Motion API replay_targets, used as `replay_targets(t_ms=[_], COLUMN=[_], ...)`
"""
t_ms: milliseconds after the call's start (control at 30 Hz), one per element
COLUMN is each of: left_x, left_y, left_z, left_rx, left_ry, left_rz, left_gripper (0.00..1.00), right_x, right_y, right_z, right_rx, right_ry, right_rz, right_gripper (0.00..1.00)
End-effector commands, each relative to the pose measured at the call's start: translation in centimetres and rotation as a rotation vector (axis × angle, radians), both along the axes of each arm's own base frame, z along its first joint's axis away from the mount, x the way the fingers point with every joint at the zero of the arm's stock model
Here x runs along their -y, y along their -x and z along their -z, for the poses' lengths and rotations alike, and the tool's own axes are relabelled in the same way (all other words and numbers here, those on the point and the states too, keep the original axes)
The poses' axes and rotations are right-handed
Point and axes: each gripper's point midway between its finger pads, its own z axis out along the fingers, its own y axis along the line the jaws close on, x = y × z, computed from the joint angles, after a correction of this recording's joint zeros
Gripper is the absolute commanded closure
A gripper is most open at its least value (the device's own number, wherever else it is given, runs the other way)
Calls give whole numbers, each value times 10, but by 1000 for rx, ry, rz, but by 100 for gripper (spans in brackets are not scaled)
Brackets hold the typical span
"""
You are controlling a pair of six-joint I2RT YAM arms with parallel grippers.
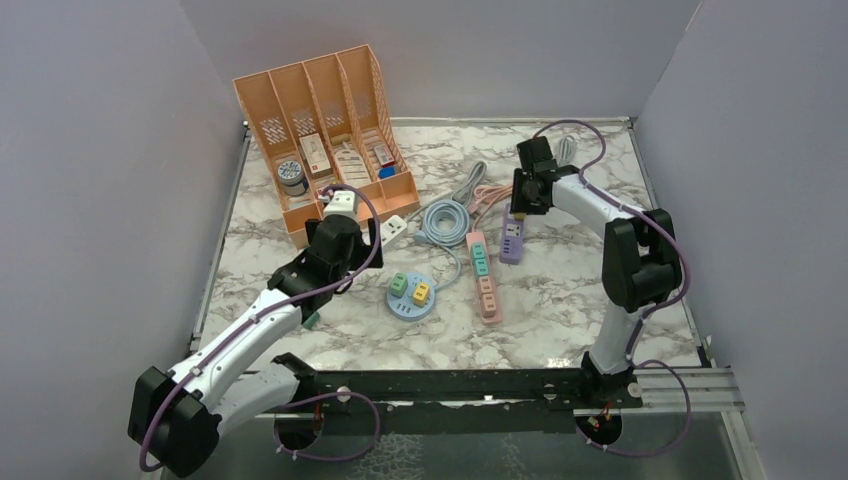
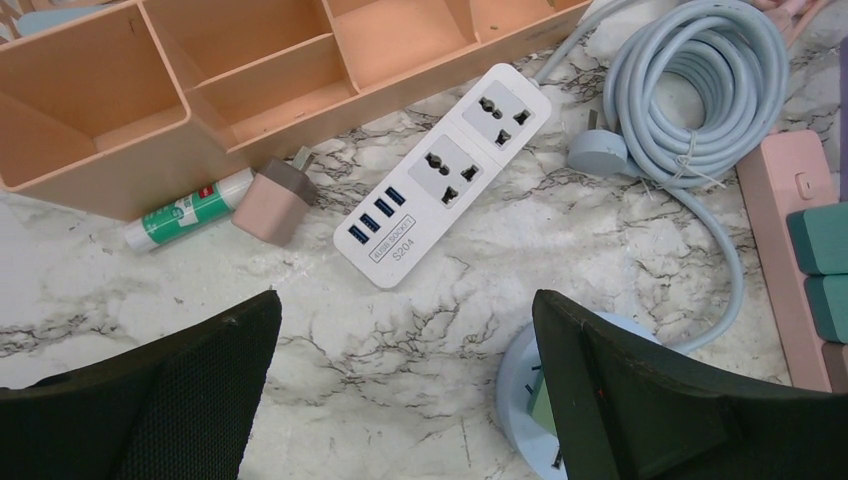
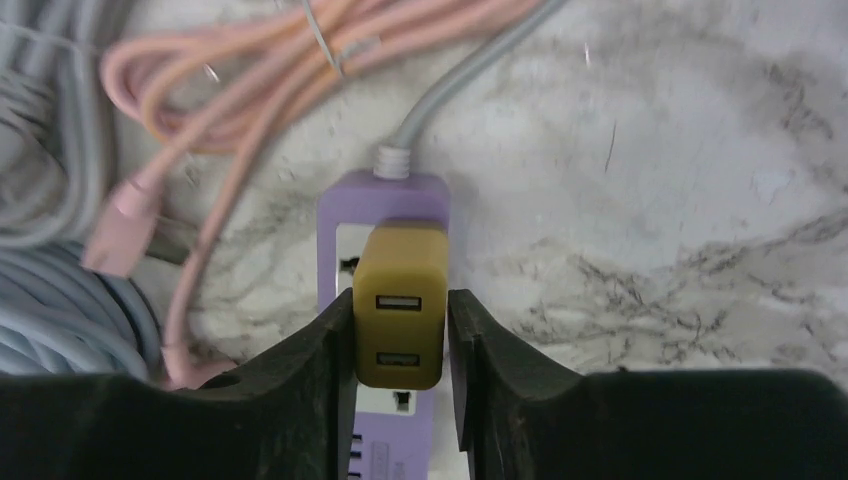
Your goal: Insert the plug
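The left gripper shifts left in the wrist view next and comes down onto the body of the pink adapter, which rests unplugged there, below it.
A mustard-yellow plug with two USB ports stands seated in the top socket of the purple power strip, which lies at the table's right of centre. My right gripper straddles the plug: the left finger lies against it and a thin gap shows at the right finger. In the top view this gripper hovers over the strip's far end. My left gripper is wide open above bare marble, with nothing between its fingers, just short of a white power strip.
An orange desk organizer stands at the back left. A round blue socket, a pink power strip and coiled blue cable lie mid-table. A pink adapter and a glue stick rest by the organizer. Pink cord lies beside the purple strip.
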Motion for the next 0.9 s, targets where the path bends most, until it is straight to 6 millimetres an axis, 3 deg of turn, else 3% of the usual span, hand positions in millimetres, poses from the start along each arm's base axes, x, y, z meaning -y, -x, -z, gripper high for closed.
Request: replay_targets(t_ms=[0,100,200,400,567,867], left_x=[-5,-7,-11,-33,-55,-62], left_y=[-10,-13,-18,-28,-37,-64], left_z=[-9,-6,0,26,47,66], left_rx=[17,-4,-28,-106,-129,-111], left_ry=[-16,-16,-11,20,9,46], left_rz=[-29,-44,-73,-198,-325,-348], left_gripper=[1,1,1,1,5,24], right_x=[7,-3,-9,-11,-25,-38], right_y=[48,34,32,48,64,83], right_z=[3,-36,-57,-74,-91,-101], right_rx=[-182,-85,-38,16,90,100], right_ry=[14,-45,-81,-119,-220,-310], right_rz=[-16,-35,-55,-101,-177,-233], right_gripper=[60,48,42,42,43,46])
